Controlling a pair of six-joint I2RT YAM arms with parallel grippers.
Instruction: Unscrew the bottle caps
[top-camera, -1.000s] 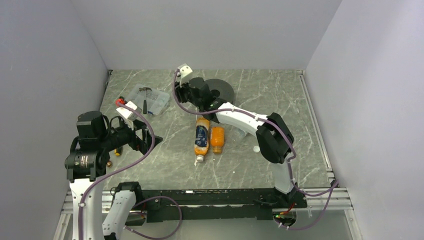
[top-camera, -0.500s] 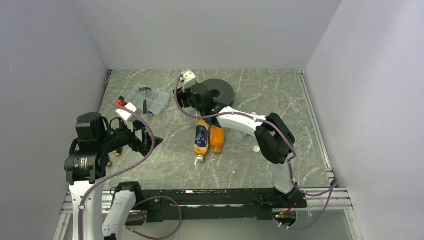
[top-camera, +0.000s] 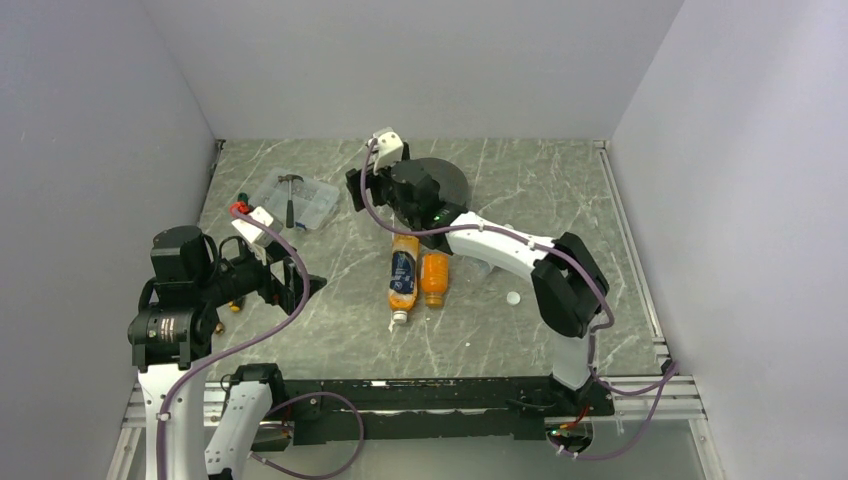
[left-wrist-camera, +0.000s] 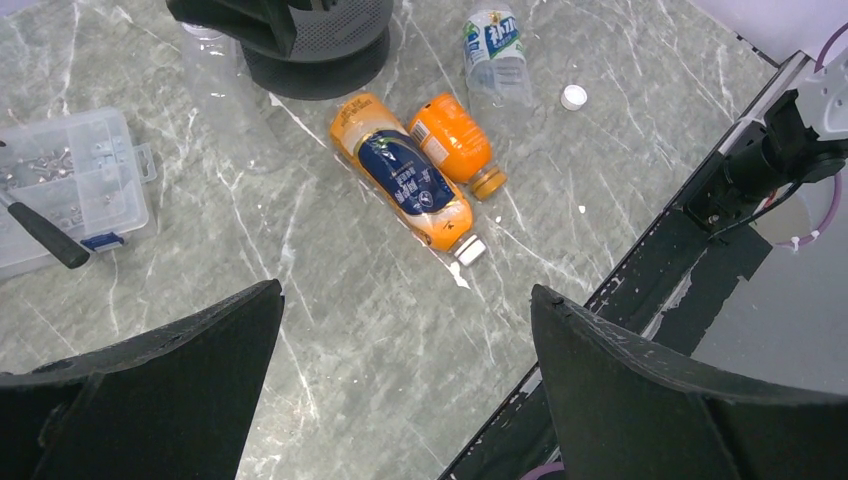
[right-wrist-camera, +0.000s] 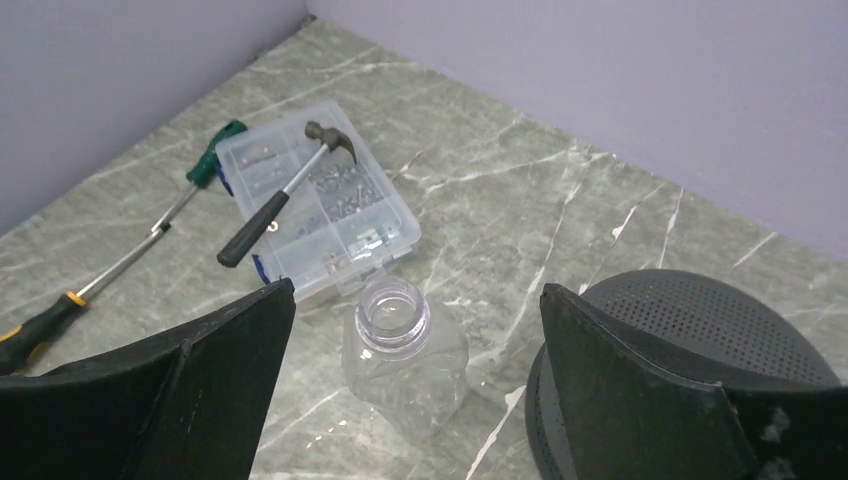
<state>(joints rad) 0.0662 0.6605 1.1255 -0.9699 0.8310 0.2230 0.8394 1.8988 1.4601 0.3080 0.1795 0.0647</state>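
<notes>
The white cap of the tall orange bottle is still on, so my right gripper will move back and then go down onto the tall orange bottle's blue label (top-camera: 403, 275).
A plain clear bottle (right-wrist-camera: 405, 360) stands upright with a bare, open neck. My right gripper (right-wrist-camera: 417, 290) hovers over it, open, its fingers well apart from the bottle. At mid-table lie a tall orange bottle with a blue label (top-camera: 403, 275) and a white cap (left-wrist-camera: 470, 250) on it, a stubby orange bottle (top-camera: 434, 278) with its orange cap (left-wrist-camera: 488, 182), and a clear labelled bottle (left-wrist-camera: 497, 65). One loose white cap (top-camera: 513, 297) lies to their right. My left gripper (top-camera: 305, 283) hangs open and empty at the left, above bare table.
A clear parts box (top-camera: 293, 200) with a hammer (right-wrist-camera: 285, 195) across it sits at the far left, with screwdrivers (right-wrist-camera: 130, 255) beside it. A big black perforated disc (top-camera: 440, 180) stands right of the clear bottle. The black front rail (left-wrist-camera: 700, 230) runs along the near edge.
My right gripper has gone from shut to wide open over the clear bottle, and its wrist has shifted slightly right. The left arm has not moved.
</notes>
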